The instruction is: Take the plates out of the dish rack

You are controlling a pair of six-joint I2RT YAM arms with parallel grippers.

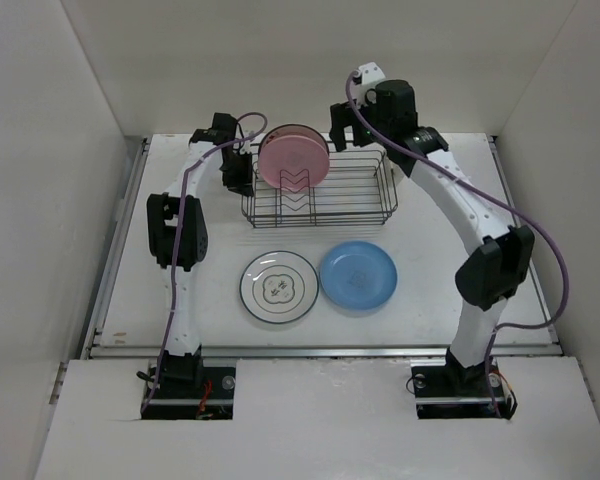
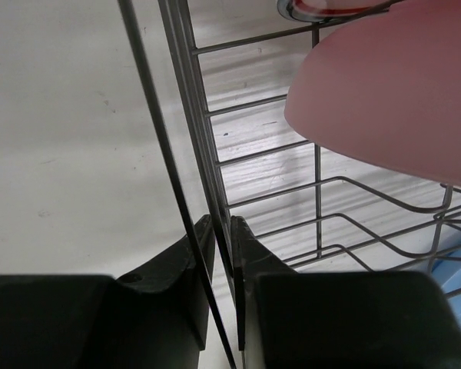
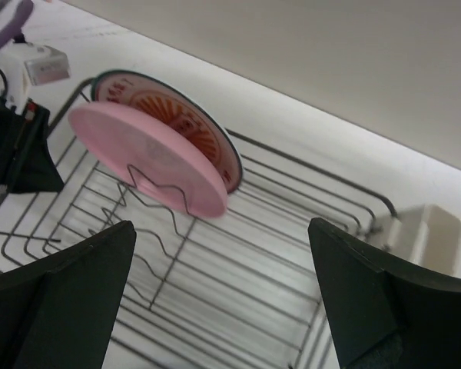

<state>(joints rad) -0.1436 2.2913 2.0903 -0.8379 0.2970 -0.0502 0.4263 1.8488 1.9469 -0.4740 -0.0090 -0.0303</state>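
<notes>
The pink plate's rim sticks out past the dish rack's wires. It gets my open right gripper around it next, coming to the left in the top view and down.
The black wire dish rack (image 1: 320, 195) stands at the back middle of the table. A pink plate (image 1: 293, 160) stands upright in its prongs, and close behind it stands a plate with an orange-patterned centre (image 3: 177, 115). A white plate with a flower outline (image 1: 279, 288) and a blue plate (image 1: 358, 276) lie flat in front of the rack. My left gripper (image 2: 221, 224) is at the rack's left end, its fingers closed round the rim wire (image 2: 207, 131). My right gripper (image 3: 221, 231) hangs wide open and empty over the rack's back right part, apart from the pink plate (image 3: 150, 157).
A cream plastic cup (image 3: 434, 234) is clipped to the rack's right end. White walls close in the table at the left, right and back. A raised ledge (image 1: 320, 350) runs along the front edge near the arm bases.
</notes>
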